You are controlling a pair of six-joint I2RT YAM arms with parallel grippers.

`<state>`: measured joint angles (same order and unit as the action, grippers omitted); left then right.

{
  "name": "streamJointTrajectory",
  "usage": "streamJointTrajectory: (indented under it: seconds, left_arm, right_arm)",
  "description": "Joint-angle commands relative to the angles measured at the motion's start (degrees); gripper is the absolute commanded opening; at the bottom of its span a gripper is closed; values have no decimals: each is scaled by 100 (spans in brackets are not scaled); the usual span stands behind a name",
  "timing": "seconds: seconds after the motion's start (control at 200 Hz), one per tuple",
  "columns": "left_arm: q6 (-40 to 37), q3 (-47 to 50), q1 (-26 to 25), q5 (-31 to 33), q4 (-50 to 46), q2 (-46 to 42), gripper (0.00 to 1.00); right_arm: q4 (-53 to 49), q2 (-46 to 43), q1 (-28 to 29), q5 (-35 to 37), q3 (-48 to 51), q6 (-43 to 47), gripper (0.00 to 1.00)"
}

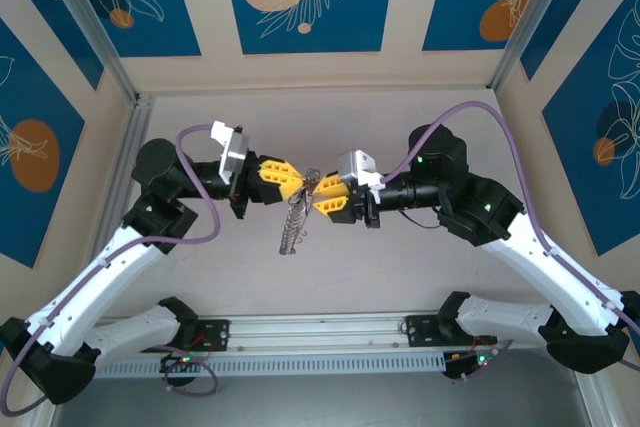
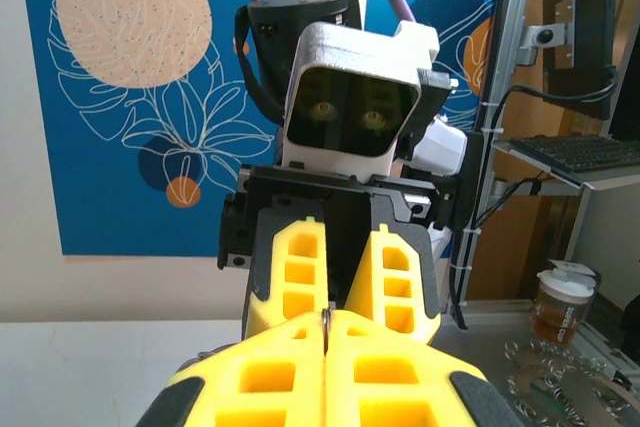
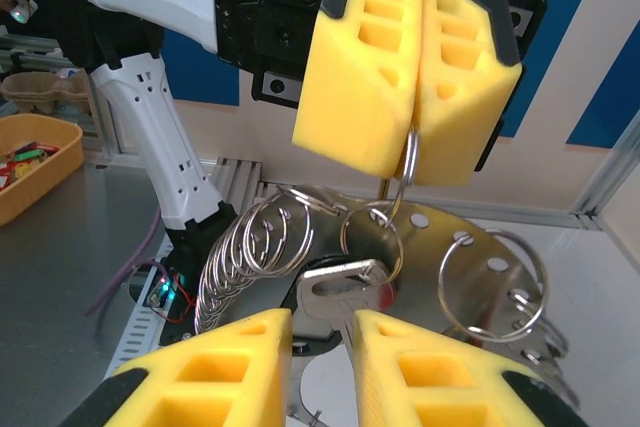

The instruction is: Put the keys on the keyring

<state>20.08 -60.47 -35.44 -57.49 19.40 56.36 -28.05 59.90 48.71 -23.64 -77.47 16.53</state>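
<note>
My left gripper will next lower the keyring onto the top of the table, and then it will let go of the wire ring there.
My left gripper is shut on a thin wire ring, with a sliver of metal pinched between its yellow pads. Below that ring hangs the keyring, a silvery bunch with a holed metal plate and many split rings. A small ring links the pinched ring to the plain silver key, which hangs head up. My right gripper is open just under it, the key's blade dropping into the gap beside the right finger. A dark shape behind the silver key is too hidden to name.
Both arms meet at mid-table above the bare top. An orange bin and the left arm's white link lie beyond the grippers. A lidded cup and a desk with a keyboard stand off the table.
</note>
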Motion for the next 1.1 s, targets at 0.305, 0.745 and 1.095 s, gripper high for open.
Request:
streamJointTrajectory:
  seconds: [0.305,0.745,1.095]
  left_arm:
    - [-1384,-100,257,987,-2203,-302,0]
    - [-2197,905,244,3038,-3070,684,0]
    - [-2271,355,179,3990,-2408,3064,0]
  right_arm:
    - [180,-377,-157,1602,580,-310,43]
    - [943,-1101,-1122,3216,2280,-1137,99]
    - [1718,-1289,-1870,2674,2902,-1511,99]
